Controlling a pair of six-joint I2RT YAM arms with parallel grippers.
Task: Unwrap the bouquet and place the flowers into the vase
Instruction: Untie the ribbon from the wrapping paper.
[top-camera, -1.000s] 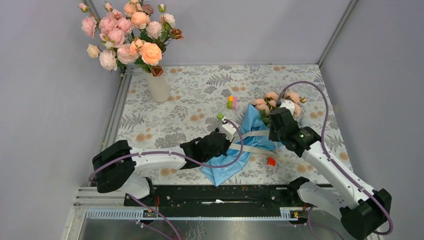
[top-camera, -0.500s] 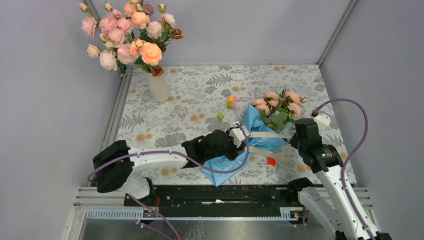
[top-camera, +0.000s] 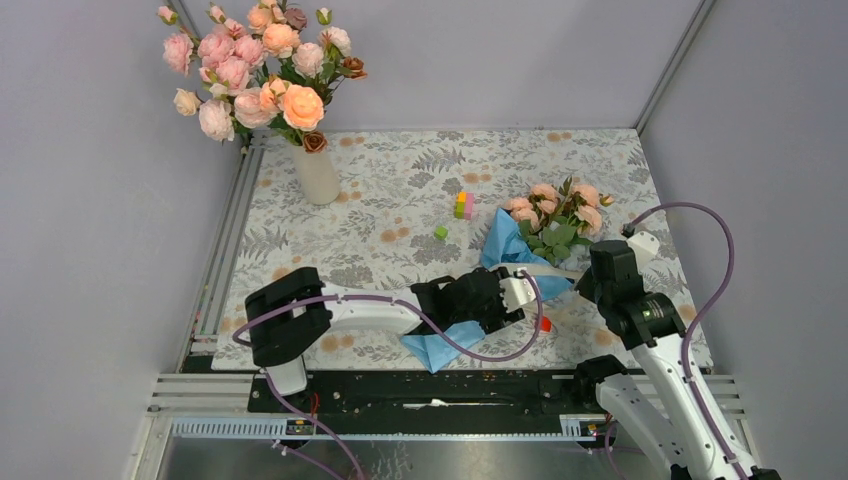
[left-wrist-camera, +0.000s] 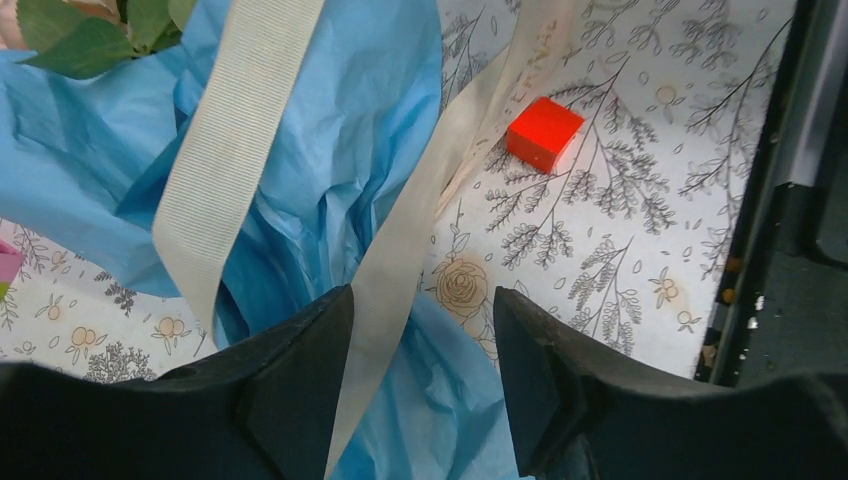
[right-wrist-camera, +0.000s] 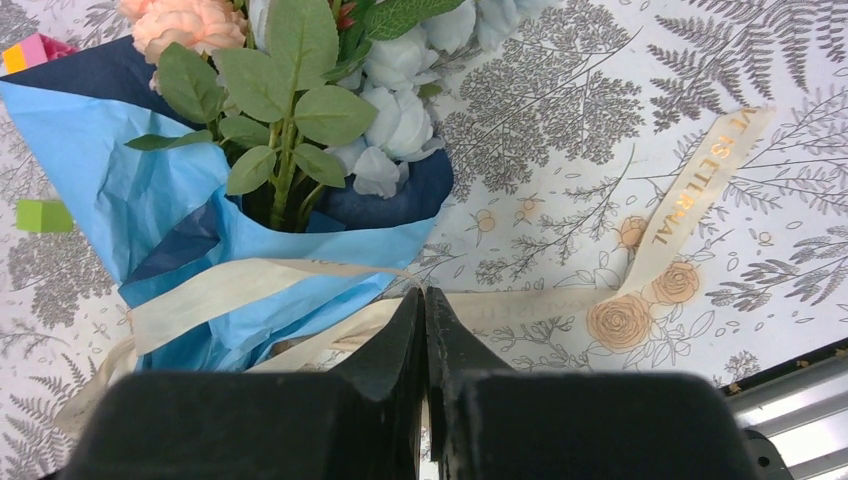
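Next, the right gripper pulls its piece of ribbon, still crossing the paper, to the right in the top view and releases it, since bare tablecloth lies there.
The bouquet (top-camera: 508, 252) lies on the right half of the table, its light blue and navy paper (right-wrist-camera: 150, 190) loosened. The flowers (top-camera: 556, 214), pale blue and peach with green leaves (right-wrist-camera: 290, 110), stick out of its far end. Cream ribbon (left-wrist-camera: 235, 150) trails loose across the paper and the tablecloth (right-wrist-camera: 690, 200). My left gripper (left-wrist-camera: 425, 310) is open just above the paper's near end (top-camera: 525, 292), one ribbon strand running between its jaws. My right gripper (right-wrist-camera: 425, 292) is shut on a ribbon strand, right of the bouquet (top-camera: 586, 273). The off-white vase (top-camera: 318, 172) stands at the far left.
A bunch of pink and peach roses (top-camera: 262, 60) fills the vase. A red block (left-wrist-camera: 543, 133) lies by the ribbon near the front edge (top-camera: 542, 323). A green block (top-camera: 440, 232) and a yellow-pink block (top-camera: 464, 206) sit left of the bouquet. The black rail (left-wrist-camera: 800, 200) borders the table's near edge.
My left gripper has opened and slid right along the bouquet's near end. My right gripper drew back to the right off the flowers, still shut, pulling the ribbon out.
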